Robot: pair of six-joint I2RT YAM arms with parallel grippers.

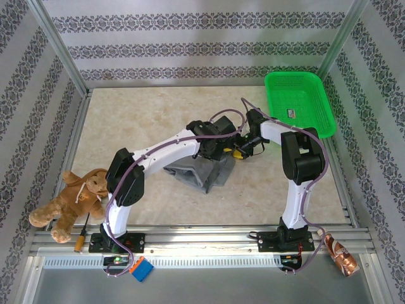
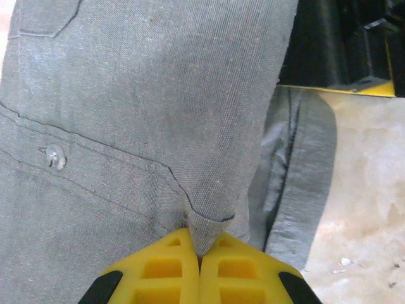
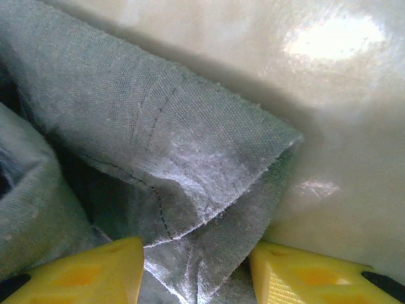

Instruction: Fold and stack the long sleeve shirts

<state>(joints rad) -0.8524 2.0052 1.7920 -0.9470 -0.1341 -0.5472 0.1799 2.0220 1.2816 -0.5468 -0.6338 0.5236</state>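
Observation:
I will next lower the corner pinched in my left gripper down and a little back onto the grey layer below, because that layer still sticks out past the held cloth.
The grey long sleeve shirt (image 1: 201, 170) lies bunched in the middle of the table, under both wrists. In the left wrist view its cloth (image 2: 139, 95) hangs wide, with a clear button (image 2: 56, 156) on the placket. My left gripper (image 2: 200, 250) is shut on a pinched corner of that cloth, and from above it (image 1: 218, 149) sits over the shirt's far edge. My right gripper (image 3: 197, 273) is open, its yellow fingers (image 3: 88, 273) standing either side of a folded shirt corner (image 3: 190, 158) that rests on the table. From above, the right gripper (image 1: 239, 151) is at the shirt's right edge.
A green basket (image 1: 302, 88) stands at the back right. A brown plush toy (image 1: 73, 199) lies at the near left edge. A blue object (image 1: 141, 270) and a crumpled copper-coloured thing (image 1: 342, 254) lie by the arm bases. Metal frame posts border the table.

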